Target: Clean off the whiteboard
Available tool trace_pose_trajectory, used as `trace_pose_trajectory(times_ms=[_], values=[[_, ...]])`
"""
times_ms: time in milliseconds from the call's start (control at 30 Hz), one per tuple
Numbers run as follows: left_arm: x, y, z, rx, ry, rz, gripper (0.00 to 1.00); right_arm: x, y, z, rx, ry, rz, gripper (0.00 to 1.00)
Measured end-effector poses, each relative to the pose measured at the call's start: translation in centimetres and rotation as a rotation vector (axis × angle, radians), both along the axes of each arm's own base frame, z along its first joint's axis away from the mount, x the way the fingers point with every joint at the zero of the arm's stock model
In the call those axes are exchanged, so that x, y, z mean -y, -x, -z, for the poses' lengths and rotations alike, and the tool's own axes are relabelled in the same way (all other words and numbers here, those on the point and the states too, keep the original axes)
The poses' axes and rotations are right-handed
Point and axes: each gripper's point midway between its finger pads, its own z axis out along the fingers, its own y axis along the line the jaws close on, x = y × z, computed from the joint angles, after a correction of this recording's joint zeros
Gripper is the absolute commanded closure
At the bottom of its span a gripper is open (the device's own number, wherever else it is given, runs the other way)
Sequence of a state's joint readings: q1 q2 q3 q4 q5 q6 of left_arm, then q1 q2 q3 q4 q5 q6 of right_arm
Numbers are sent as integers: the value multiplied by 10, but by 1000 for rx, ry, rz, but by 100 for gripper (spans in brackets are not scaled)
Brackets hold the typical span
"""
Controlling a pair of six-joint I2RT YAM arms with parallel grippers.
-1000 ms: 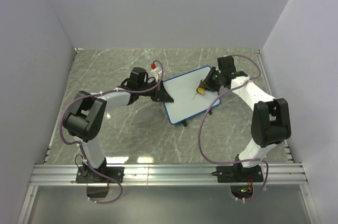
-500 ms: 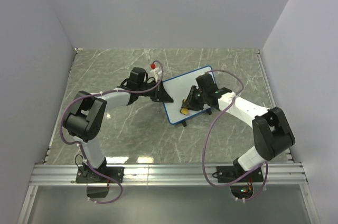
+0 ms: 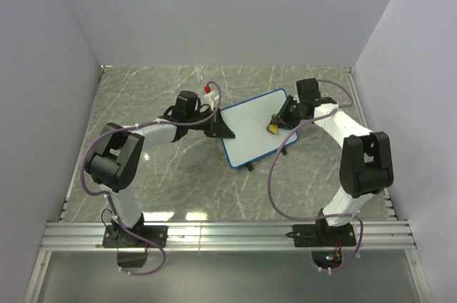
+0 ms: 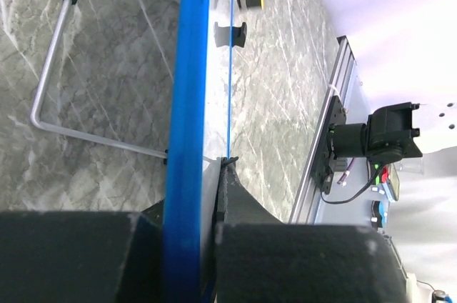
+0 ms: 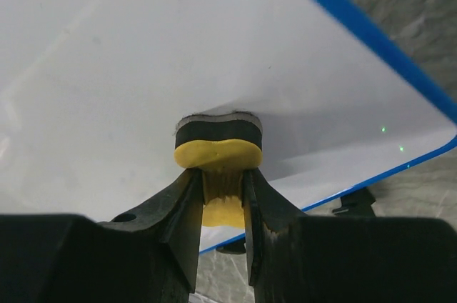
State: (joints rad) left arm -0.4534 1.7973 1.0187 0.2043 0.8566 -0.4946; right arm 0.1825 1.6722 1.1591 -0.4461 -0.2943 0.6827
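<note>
The whiteboard's surface looks clean, so my left gripper should lower the blue rim it holds a little and then release.
The whiteboard (image 3: 253,124), white with a thin blue rim and black clip feet, lies mid-table. My left gripper (image 3: 218,130) is shut on its left edge; in the left wrist view the blue rim (image 4: 187,103) runs between the fingers (image 4: 235,196). My right gripper (image 3: 277,123) is shut on the yellow eraser (image 3: 273,128) and presses its dark felt face on the board's right part. In the right wrist view the squeezed eraser (image 5: 218,147) sits on the white surface (image 5: 143,67) between the fingers (image 5: 268,206). No marks show on the board.
A wire stand (image 4: 50,74) shows under the board in the left wrist view. Grey walls enclose the marble table (image 3: 157,167); a metal rail (image 3: 228,235) runs along the near edge.
My right gripper with the eraser swept down-left across the board, then back up-right to the board's right part. The left gripper and the board have stayed put.
</note>
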Motion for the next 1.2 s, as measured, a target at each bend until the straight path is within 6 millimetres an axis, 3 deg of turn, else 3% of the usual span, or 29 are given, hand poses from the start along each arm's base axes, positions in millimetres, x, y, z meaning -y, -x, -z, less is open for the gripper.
trace_pose_trajectory(times_ms=[200, 367, 600, 800, 900, 1033, 1200], values=[[0, 0, 0, -11, -1, -4, 100, 6, -5, 2, -3, -9, 6, 100], [0, 0, 0, -9, -3, -2, 100, 5, 3, 6, 58, -48, 30, 100], [0, 0, 0, 18, -6, 12, 100, 10, 57, 41, -17, -49, 46, 100], [0, 0, 0, 32, -7, 17, 100, 11, 68, 46, -56, -35, 49, 100], [0, 0, 0, 38, -8, 20, 100, 11, 63, 39, -59, -24, 52, 100], [-1, 1, -2, 43, -12, 23, 100, 7, 34, 5, 27, -32, 53, 100], [-3, 0, -2, 47, -43, 9, 75, 2, 1, -40, 147, -52, 46, 100]])
